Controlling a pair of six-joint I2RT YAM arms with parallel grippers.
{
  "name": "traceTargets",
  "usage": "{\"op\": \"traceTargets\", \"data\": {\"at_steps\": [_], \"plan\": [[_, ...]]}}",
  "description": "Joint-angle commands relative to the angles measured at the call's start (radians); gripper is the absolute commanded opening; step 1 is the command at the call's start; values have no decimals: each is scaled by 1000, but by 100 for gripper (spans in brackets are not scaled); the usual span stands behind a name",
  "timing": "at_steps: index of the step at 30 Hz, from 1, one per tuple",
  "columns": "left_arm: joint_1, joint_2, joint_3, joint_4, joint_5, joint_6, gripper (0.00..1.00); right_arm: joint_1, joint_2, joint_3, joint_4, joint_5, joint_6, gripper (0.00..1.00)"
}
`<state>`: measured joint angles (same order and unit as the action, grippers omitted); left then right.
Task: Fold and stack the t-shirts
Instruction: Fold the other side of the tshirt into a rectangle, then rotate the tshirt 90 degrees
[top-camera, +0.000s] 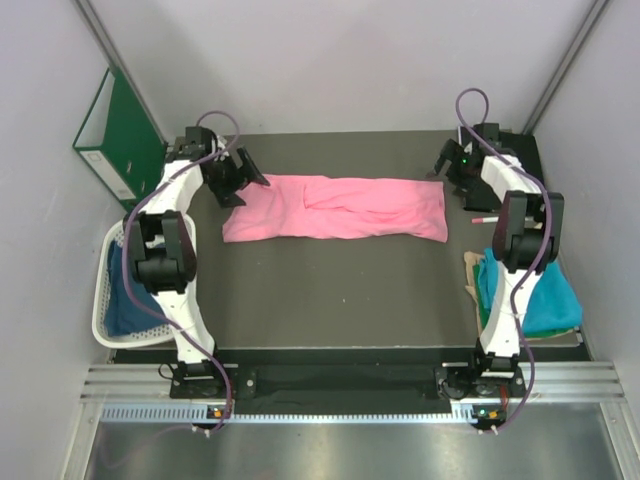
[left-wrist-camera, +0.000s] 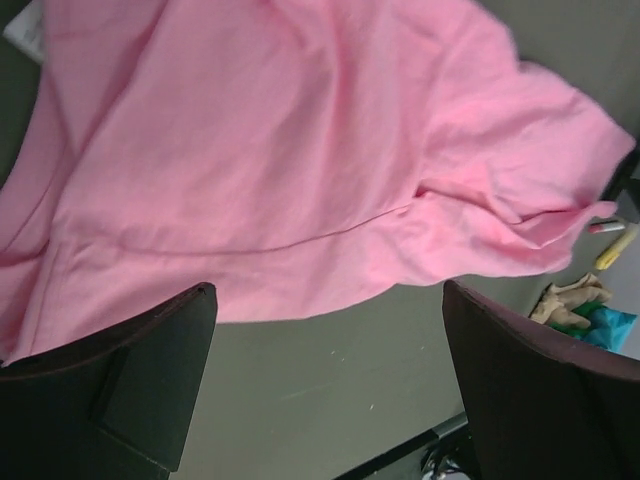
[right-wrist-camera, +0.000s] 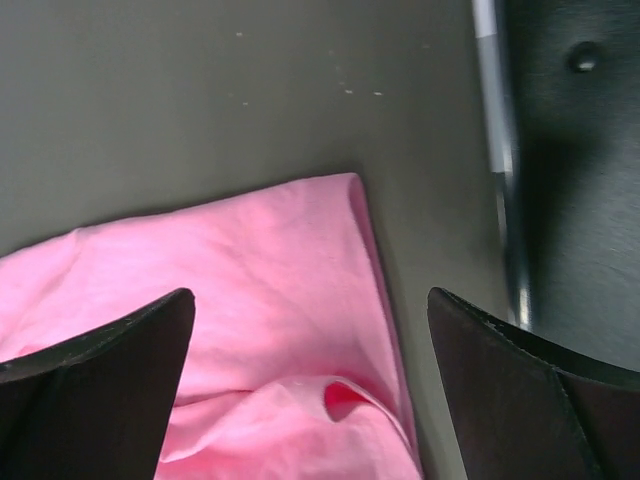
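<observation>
Next, my left gripper moves down and back onto the near corner at the pink t-shirt's basket-side end. Its spread fingers are still too high above the t-shirt to grip it.
A bright pink t-shirt lies folded into a long band across the back of the dark table. My left gripper hovers open just off its left end; the left wrist view shows pink cloth beyond the spread fingers and bare table between them. Open too, my right gripper hangs over the shirt's right end, with pink cloth under its wide jaws. A teal t-shirt lies folded on a stack at the right edge. A dark blue t-shirt fills the white basket.
A green ring binder leans against the left wall. A pink marker and a beige cloth lie near the right arm. A black plate with a metal rod edges the table on the right.
</observation>
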<state>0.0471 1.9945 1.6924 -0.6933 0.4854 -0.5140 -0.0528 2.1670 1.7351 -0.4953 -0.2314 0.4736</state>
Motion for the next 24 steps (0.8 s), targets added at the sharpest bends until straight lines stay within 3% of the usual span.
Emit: {"op": "traceTargets", "data": {"at_steps": [1,6,11,14,17,22,24], "plan": [[5,-51,-89,-72,-122,-12,99,10,-85,-2,-63,129,-79,100],[-1,-82,-128,-114,-258,-34,99,10,-59,-23,-65,130,-93,100],[-27,-62,-106,-195,-399,0,99,14,-15,-13,-49,122,-86,93],[-38,-45,-122,-210,-423,6,99,18,7,4,-46,118,-86,90],[-39,-40,-160,-196,-416,0,98,24,30,21,-34,101,-82,81],[-41,-22,-206,-160,-398,-11,86,45,83,55,-42,90,-72,78],[-43,-10,-209,-152,-386,-11,70,45,94,60,-34,92,-67,78]]}}
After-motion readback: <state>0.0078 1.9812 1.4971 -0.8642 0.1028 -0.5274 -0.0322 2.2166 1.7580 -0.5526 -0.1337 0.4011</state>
